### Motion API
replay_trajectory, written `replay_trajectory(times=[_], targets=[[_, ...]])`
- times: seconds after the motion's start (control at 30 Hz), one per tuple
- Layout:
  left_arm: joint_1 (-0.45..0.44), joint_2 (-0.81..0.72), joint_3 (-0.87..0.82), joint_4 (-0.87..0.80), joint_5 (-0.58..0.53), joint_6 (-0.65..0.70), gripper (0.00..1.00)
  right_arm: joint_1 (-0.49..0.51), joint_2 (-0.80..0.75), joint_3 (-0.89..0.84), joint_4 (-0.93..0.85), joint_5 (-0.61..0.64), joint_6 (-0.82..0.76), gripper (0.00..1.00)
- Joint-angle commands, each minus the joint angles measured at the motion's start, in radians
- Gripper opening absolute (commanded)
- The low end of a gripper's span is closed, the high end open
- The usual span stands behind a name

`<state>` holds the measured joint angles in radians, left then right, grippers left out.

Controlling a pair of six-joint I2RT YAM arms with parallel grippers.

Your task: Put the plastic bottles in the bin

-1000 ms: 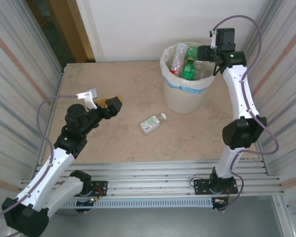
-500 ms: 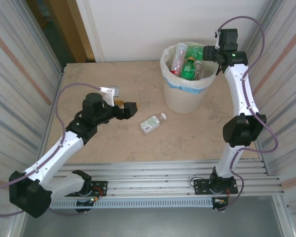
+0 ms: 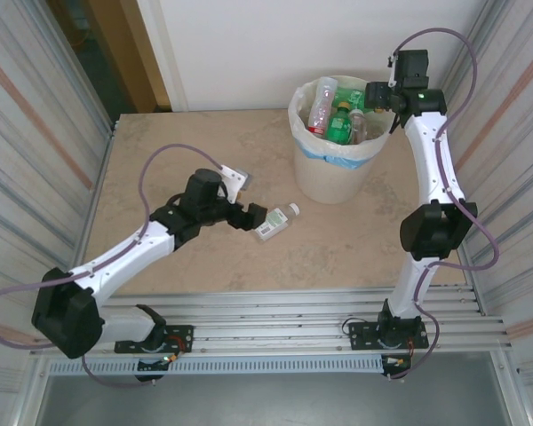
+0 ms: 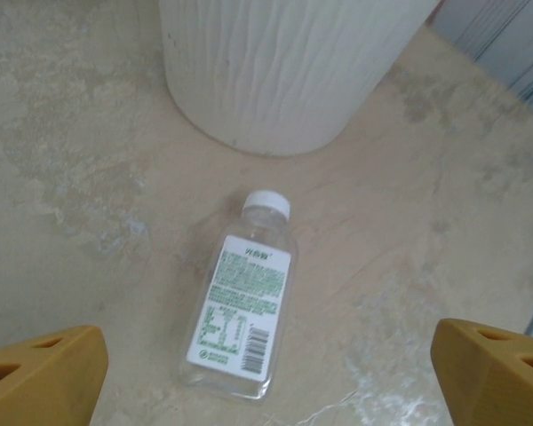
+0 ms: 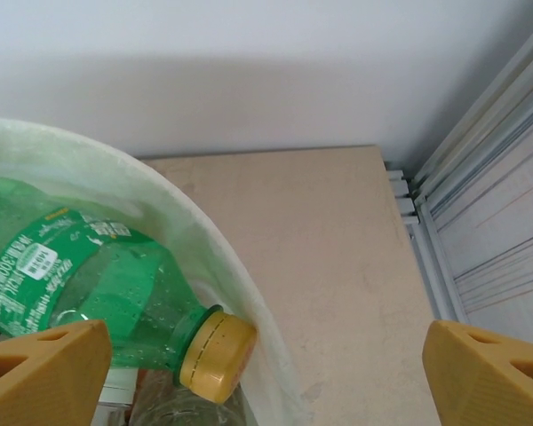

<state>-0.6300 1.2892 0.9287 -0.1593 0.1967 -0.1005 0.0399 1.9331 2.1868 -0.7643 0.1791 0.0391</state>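
Observation:
I will next lower my left gripper onto the clear plastic bottle's labelled middle and close across its sides, both free between my open fingers.
One clear plastic bottle [image 3: 275, 221] with a white cap and a white-and-green label lies flat on the table, in front of the bin [image 3: 330, 169]. My left gripper [image 3: 251, 216] is just left of it, open. In the left wrist view the bottle [image 4: 242, 306] lies ahead, between the spread yellow fingertips [image 4: 40, 373], untouched, and the bin's ribbed wall [image 4: 284, 71] rises beyond it. Several bottles [image 3: 338, 114] fill the bin. My right gripper [image 3: 379, 96] hangs open over the bin's right rim, above a green bottle [image 5: 89, 284] with a yellow cap.
Corrugated metal walls close in the table [image 3: 186, 160] on the left and right, and a white wall stands behind. The bin's bag-lined rim [image 5: 209, 248] sits close to the back right corner. Bare table [image 5: 338, 248] lies between bin and wall.
My left arm has swung right and forward, bringing its gripper up to the lying bottle. My right gripper has drawn back slightly from over the bin towards its right rim.

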Motion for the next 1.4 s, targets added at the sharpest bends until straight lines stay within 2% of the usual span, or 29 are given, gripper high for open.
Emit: replay_trajectory(times=[0.0, 0.17, 0.3, 0.4, 0.53, 0.77, 1.07, 1.37], targets=[[-0.028, 0.036, 0.041, -0.045, -0.075, 0.104, 0.92, 0.011, -0.038, 0.045, -0.038, -0.023, 0.025, 0.93], [-0.074, 0.115, 0.065, -0.083, -0.135, 0.147, 0.92, 0.037, -0.125, 0.02, -0.067, -0.035, 0.039, 1.0], [-0.076, 0.196, 0.093, -0.101, -0.128, 0.145, 0.87, 0.064, -0.218, -0.057, -0.079, -0.022, 0.067, 0.98], [-0.08, 0.269, 0.137, -0.136, -0.098, 0.151, 0.99, 0.082, -0.296, -0.14, -0.079, -0.014, 0.105, 0.98], [-0.098, 0.347, 0.177, -0.148, -0.161, 0.175, 0.99, 0.107, -0.411, -0.268, -0.051, -0.013, 0.142, 0.98], [-0.1, 0.468, 0.248, -0.176, -0.21, 0.194, 0.99, 0.143, -0.593, -0.476, 0.006, -0.009, 0.192, 0.98], [-0.114, 0.582, 0.297, -0.211, -0.257, 0.207, 0.94, 0.166, -0.728, -0.601, 0.044, 0.014, 0.229, 0.98], [-0.13, 0.645, 0.307, -0.222, -0.339, 0.199, 0.87, 0.186, -0.763, -0.639, 0.063, 0.01, 0.237, 0.98]])
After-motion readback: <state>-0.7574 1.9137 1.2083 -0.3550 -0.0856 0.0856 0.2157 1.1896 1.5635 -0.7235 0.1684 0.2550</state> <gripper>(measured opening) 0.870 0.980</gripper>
